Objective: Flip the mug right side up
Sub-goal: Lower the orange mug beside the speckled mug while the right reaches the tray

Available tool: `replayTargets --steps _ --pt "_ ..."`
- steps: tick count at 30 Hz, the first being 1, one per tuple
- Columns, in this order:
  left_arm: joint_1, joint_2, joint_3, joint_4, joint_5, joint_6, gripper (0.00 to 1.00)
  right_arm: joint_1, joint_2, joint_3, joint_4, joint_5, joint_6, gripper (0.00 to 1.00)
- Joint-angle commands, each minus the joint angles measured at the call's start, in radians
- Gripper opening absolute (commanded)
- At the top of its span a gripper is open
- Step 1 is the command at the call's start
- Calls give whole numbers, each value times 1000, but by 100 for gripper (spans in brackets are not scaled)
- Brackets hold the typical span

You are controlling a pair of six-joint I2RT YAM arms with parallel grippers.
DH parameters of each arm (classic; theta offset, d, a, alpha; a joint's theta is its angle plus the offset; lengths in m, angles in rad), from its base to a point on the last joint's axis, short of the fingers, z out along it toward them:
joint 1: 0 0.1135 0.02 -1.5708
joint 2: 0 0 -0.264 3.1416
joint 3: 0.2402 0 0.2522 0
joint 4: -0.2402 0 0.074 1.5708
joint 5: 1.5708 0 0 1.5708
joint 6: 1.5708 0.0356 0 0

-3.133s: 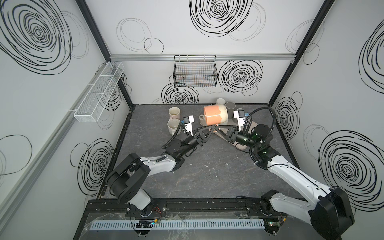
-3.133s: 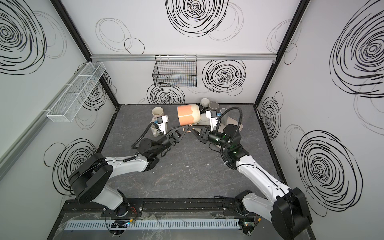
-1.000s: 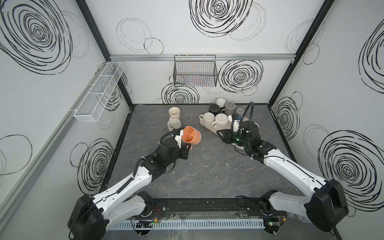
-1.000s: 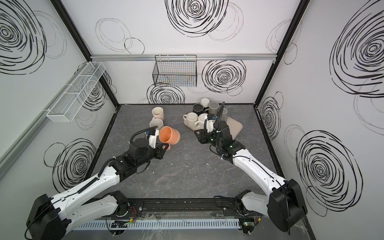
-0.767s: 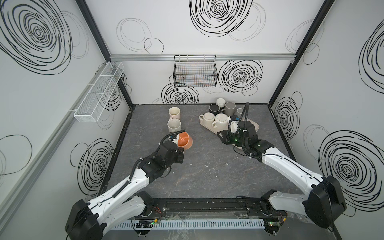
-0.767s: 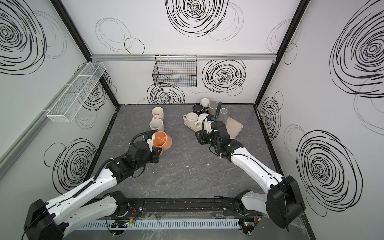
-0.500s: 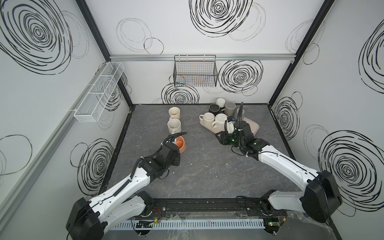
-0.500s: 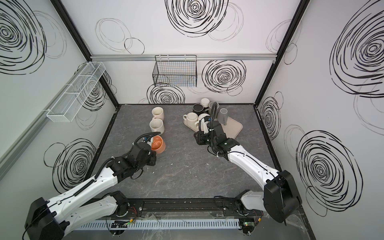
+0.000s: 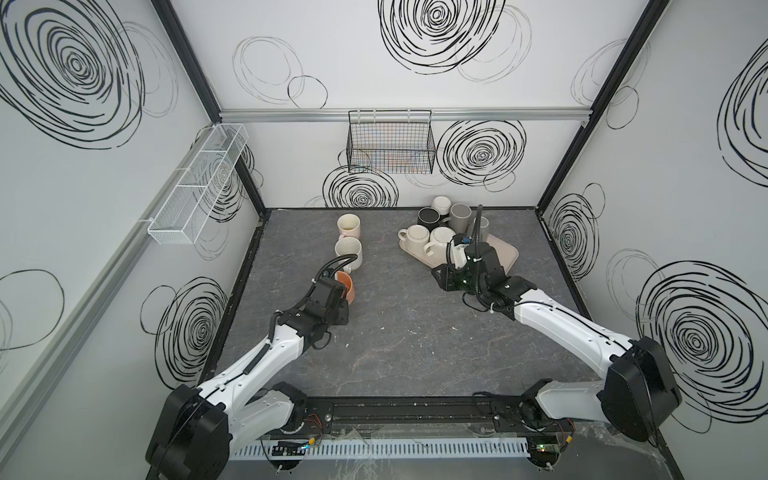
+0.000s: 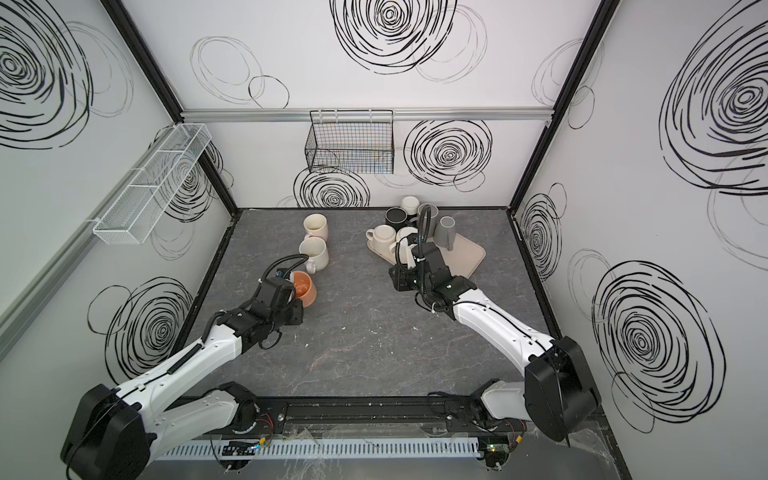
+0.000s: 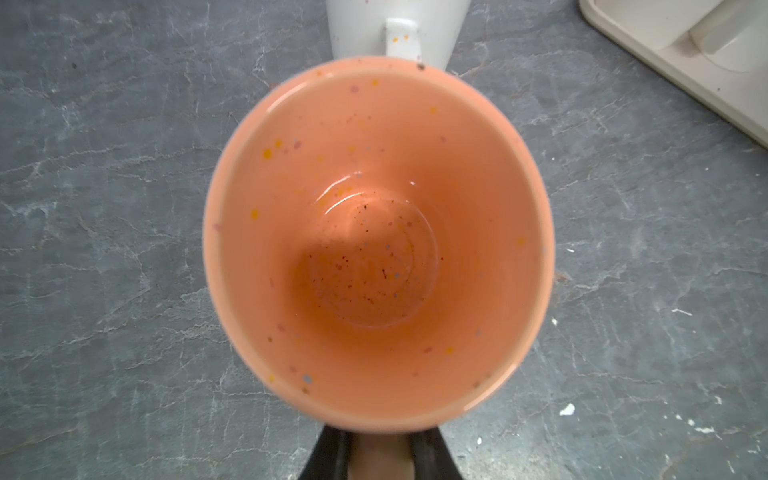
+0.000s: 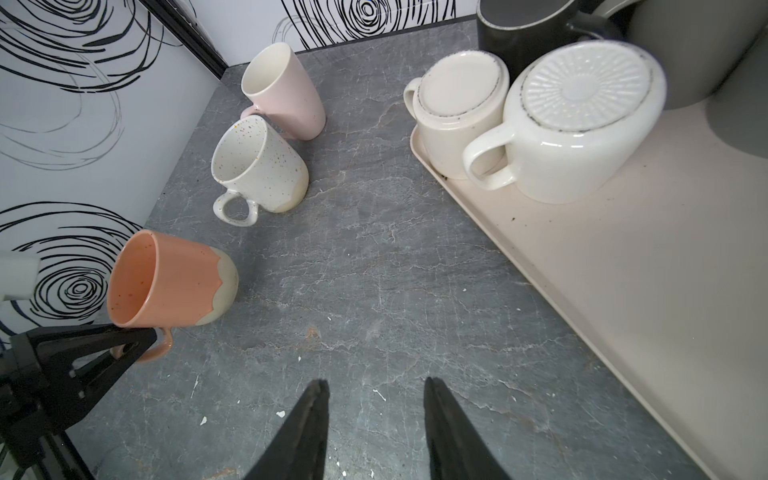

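My left gripper should lower and release the orange mug (image 9: 348, 287) on the tabletop below it, by the speckled mug's handle.
The orange mug (image 9: 348, 287) (image 10: 304, 289) is mouth up, its cream base at the grey table top just in front of a white speckled mug (image 9: 348, 252). Whether the base touches the table I cannot tell. In the left wrist view I look straight down into the orange mug (image 11: 378, 249), and my left gripper (image 11: 380, 455) is shut on its handle. In the right wrist view the left gripper's black fingers (image 12: 137, 340) pinch that handle beside the mug (image 12: 170, 282). My right gripper (image 12: 374, 388) (image 9: 441, 279) hangs open and empty over bare table beside the tray.
A pink mug (image 9: 348, 224) stands upright behind the speckled one. The beige tray (image 9: 505, 254) at the back right carries two upside-down cream mugs (image 9: 415, 235) (image 9: 441, 237), with black and grey mugs behind. A wire basket (image 9: 390, 147) hangs on the back wall.
My left arm has swung the orange mug from tilted to mouth up and lowered it to the table near the speckled mug. The right gripper has shifted slightly left and stays open.
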Motion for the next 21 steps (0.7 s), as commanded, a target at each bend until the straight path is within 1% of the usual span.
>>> replayTargets --steps 1,21 --pt "23 14 -2 170 53 3 0 -3 3 6 -29 19 -16 43" --pt "28 168 50 194 14 3 0 -28 17 -8 -29 22 -16 45"
